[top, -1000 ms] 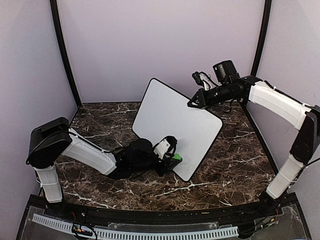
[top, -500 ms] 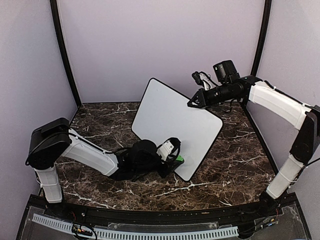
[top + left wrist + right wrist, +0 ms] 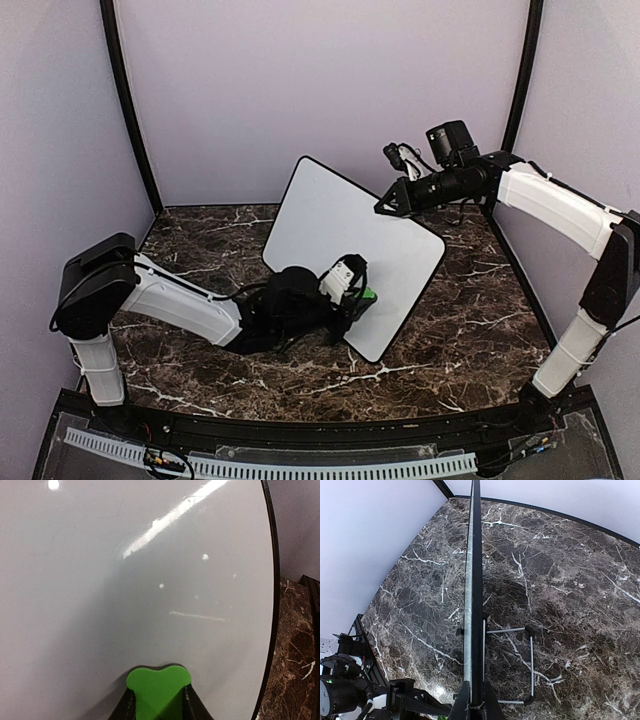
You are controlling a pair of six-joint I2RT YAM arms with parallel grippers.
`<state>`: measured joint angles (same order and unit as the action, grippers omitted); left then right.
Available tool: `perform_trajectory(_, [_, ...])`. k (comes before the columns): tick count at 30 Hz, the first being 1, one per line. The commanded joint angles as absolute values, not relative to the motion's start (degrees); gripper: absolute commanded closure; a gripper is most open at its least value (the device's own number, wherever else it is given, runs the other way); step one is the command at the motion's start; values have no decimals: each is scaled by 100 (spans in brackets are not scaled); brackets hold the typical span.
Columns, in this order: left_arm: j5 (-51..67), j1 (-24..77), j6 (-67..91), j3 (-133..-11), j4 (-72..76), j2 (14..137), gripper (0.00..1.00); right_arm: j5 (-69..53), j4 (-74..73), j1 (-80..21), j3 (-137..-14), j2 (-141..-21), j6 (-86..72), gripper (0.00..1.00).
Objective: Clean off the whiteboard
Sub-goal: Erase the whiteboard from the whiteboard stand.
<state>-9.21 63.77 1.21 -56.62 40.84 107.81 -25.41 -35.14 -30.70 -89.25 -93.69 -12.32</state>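
Observation:
Next I should swing my left gripper sideways off the board (image 3: 125, 580) and down to release the eraser, as open marble floor lies below, to the board's left in the top view.
The whiteboard (image 3: 350, 240) stands tilted on the marble floor, its white face toward the camera, thin black frame around it. My right gripper (image 3: 384, 208) is shut on its top edge; the right wrist view looks straight down that edge (image 3: 476, 580), with the gripper (image 3: 475, 700) pinching it. My left gripper (image 3: 362, 296) is shut on a green eraser (image 3: 368, 295), pressed against the lower part of the board's face. In the left wrist view the eraser (image 3: 159, 685) sits between my fingers against the board (image 3: 125, 580), where a faint pale streak (image 3: 197, 615) and a few specks show.
A wire stand (image 3: 530, 665) behind the board rests on the dark marble floor (image 3: 460, 320). Lilac walls with black corner posts (image 3: 128, 110) close in the back and sides. A black rail (image 3: 300, 440) runs along the near edge.
My left gripper has slid the green eraser up and to the right across the board's lower face. The right arm and the board have stayed put.

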Motion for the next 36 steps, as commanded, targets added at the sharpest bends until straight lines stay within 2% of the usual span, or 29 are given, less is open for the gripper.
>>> perform_trajectory(1, [-1264, 6267, 268, -5298, 4086, 10727, 100, -2874, -4307, -3419, -8706, -9650, -1024, 100])
perform_trajectory(7, [-1706, 6194, 583, -4607, 4200, 10320, 100, -2866, -4307, -3415, -8709, -9659, -1020, 100])
perform_trajectory(19, [-2465, 4906, 1736, -4286, 3448, 9568, 99, -2819, -4289, -3411, -8657, -9565, -1028, 100])
perform_trajectory(27, [-2439, 4491, 2594, -3967, 3199, 9546, 78, -2830, -4289, -3413, -8667, -9570, -1037, 100])
perform_trajectory(29, [-2492, 4414, 2767, -3926, 3110, 9509, 69, -2821, -4293, -3419, -8657, -9562, -1037, 100])
perform_trajectory(31, [-2535, 4341, 2925, -3873, 3044, 9446, 56, -2821, -4291, -3415, -8649, -9565, -1041, 100])
perform_trajectory(36, [-2372, 4067, 3386, -3692, 2965, 9332, 40, -2795, -4280, -3411, -8640, -9549, -1045, 100])
